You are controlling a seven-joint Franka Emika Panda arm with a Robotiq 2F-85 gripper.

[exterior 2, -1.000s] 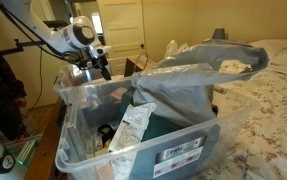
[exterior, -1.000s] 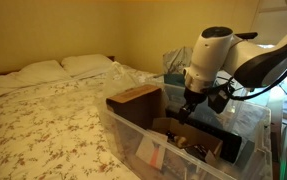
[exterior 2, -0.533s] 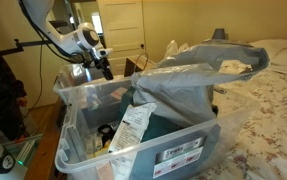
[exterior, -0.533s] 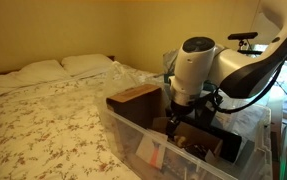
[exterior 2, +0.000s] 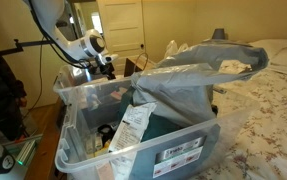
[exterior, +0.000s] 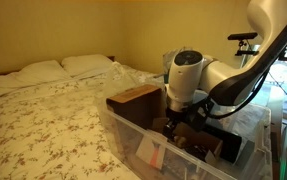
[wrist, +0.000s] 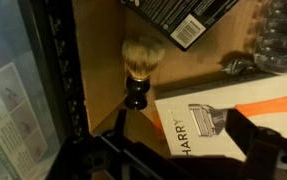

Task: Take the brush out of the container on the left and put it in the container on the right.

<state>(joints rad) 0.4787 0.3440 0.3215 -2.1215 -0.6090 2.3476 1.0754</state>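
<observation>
The brush (wrist: 140,64) stands off my fingers' middle, so my gripper next moves down and toward the left in the wrist view onto the brush's black handle.
A shaving brush (wrist: 140,64) with pale bristles and a black handle stands in a brown cardboard compartment (wrist: 98,70), in the wrist view. My gripper (wrist: 178,160) is open and empty. Its dark fingers show at the bottom of that view, with the brush above and between them and apart from both. In both exterior views the gripper (exterior: 174,119) (exterior 2: 106,68) hangs over the middle of a clear plastic bin (exterior: 131,135) (exterior 2: 143,150) with cardboard boxes in it. The brush's pale bristles show just below the gripper fingers in exterior view 1, but the brush is hidden in exterior view 2.
A white and orange Harry's razor box (wrist: 215,122) lies beside the brush. A brown cardboard box (exterior: 135,97) sits in the bin, with a paper packet (exterior 2: 133,125) and a crumpled plastic bag (exterior 2: 198,75) in another bin next to it. A bed (exterior: 43,110) lies beside the bin.
The arm has swung sideways over the bin and the wrist has come lower above the boxes. The gripper has stayed empty.
</observation>
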